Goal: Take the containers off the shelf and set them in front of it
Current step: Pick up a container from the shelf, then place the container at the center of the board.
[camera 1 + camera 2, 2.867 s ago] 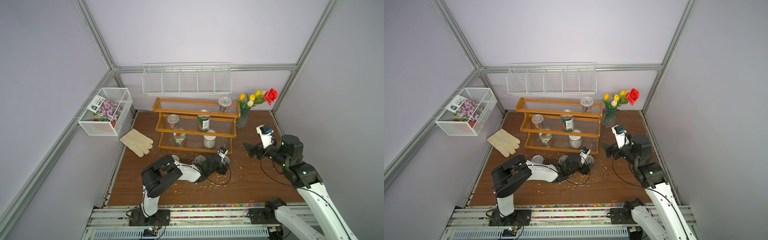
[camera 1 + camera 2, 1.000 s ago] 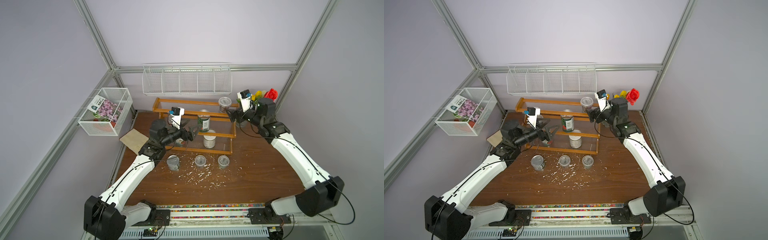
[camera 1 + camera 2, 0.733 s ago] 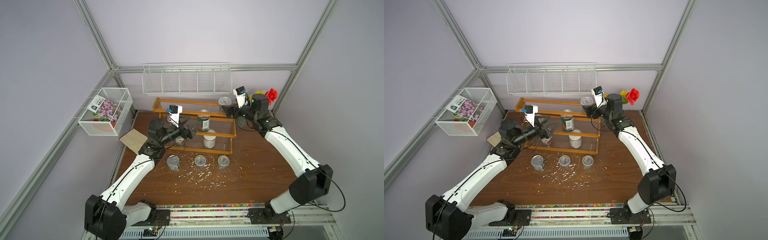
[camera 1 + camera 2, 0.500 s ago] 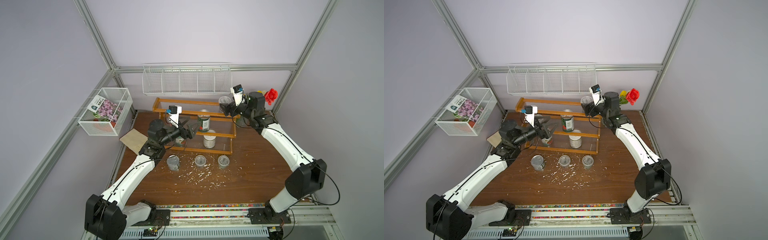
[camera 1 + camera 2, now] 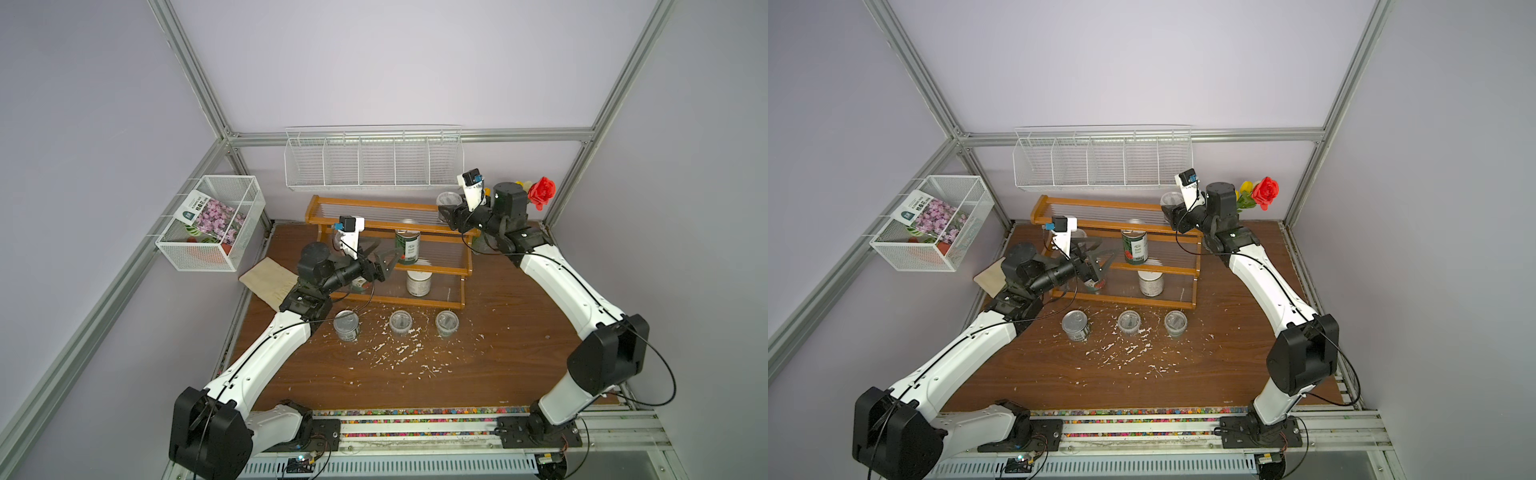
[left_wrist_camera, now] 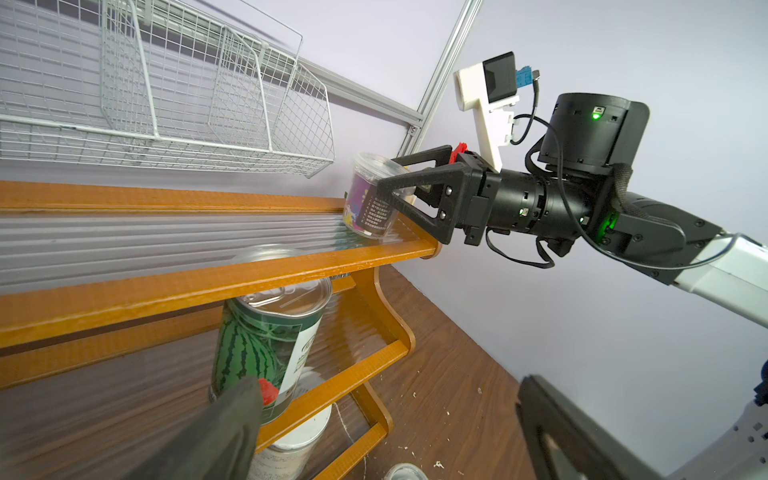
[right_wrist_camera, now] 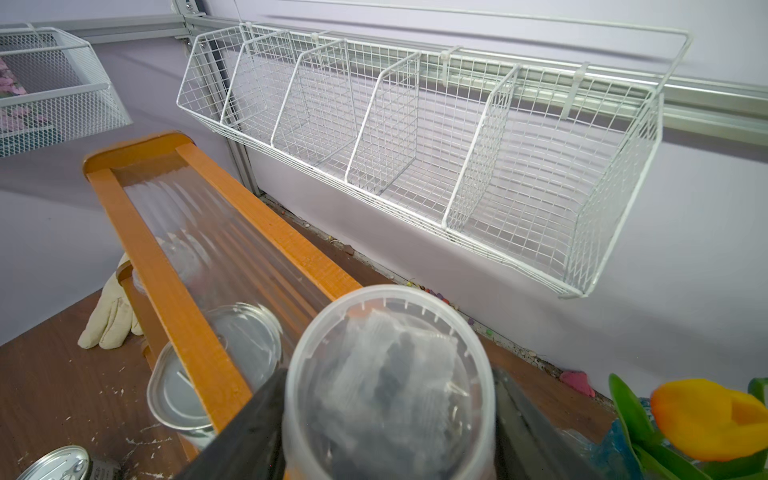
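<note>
The bare tabletop beside the clear cups has free space. My right gripper needs to come back from the shelf (image 5: pixel 374 203) next and go down there to release the lidded cup.
The shelf (image 5: pixel 374 203) (image 5: pixel 1100 204) stands at the back of the table. A clear lidded cup (image 5: pixel 448 199) (image 5: pixel 1170 199) (image 6: pixel 370 199) (image 7: pixel 388 374) is at the right end of its top tier, and my right gripper (image 5: pixel 446 216) (image 5: pixel 1172 218) (image 6: pixel 388 174) (image 7: pixel 386 449) is shut on it. My left gripper (image 5: pixel 384 262) (image 5: pixel 1104 262) (image 6: pixel 386 436) is open at the middle tier, just left of the watermelon can (image 5: pixel 408 248) (image 5: pixel 1134 248) (image 6: pixel 266 345). A white can (image 5: pixel 417 283) is on the bottom tier. A tin can (image 5: pixel 346 326) and two clear cups (image 5: pixel 401 323) (image 5: pixel 446 323) stand on the table before the shelf.
A white wire divided basket (image 5: pixel 374 166) hangs on the wall right above the shelf. A mesh basket (image 5: pixel 212 224) hangs at the left. A glove (image 5: pixel 270 282) lies left of the shelf. A flower vase (image 5: pixel 540 193) is behind my right arm. White crumbs (image 5: pixel 395 353) litter the table.
My right gripper reached the top tier's right end and shut on the clear cup. My left arm stayed almost still beside the watermelon can, still open.
</note>
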